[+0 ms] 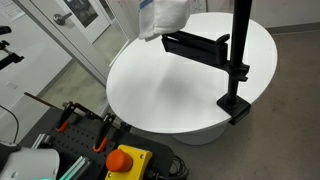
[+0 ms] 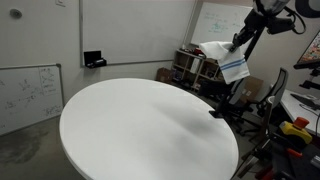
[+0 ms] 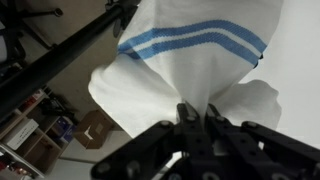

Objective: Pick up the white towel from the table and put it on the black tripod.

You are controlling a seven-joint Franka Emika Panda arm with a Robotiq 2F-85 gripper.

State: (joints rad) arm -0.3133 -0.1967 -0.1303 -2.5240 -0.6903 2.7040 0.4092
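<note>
The gripper will next go down until the hanging towel drapes over the black tripod arm (image 1: 195, 46), then let go of the bunched fold, since that arm is below the gripper.
The white towel (image 3: 195, 60) with blue stripes hangs from my gripper (image 3: 198, 118), which is shut on a bunched fold of it. In both exterior views the towel (image 1: 165, 17) (image 2: 230, 62) hangs in the air above the far edge of the round white table (image 1: 180, 85), close over the black tripod arm (image 1: 195, 45). The tripod's upright pole (image 1: 240, 50) is clamped to the table edge. In the wrist view the black tripod bar (image 3: 70, 50) runs diagonally beside the towel.
An orange-handled tool and a red stop button (image 1: 125, 160) sit on a cart near the table. Shelves with clutter (image 2: 190, 65), a chair (image 2: 260, 95) and whiteboards (image 2: 30, 90) surround the table (image 2: 150, 125). A cardboard box (image 3: 95, 130) lies on the floor.
</note>
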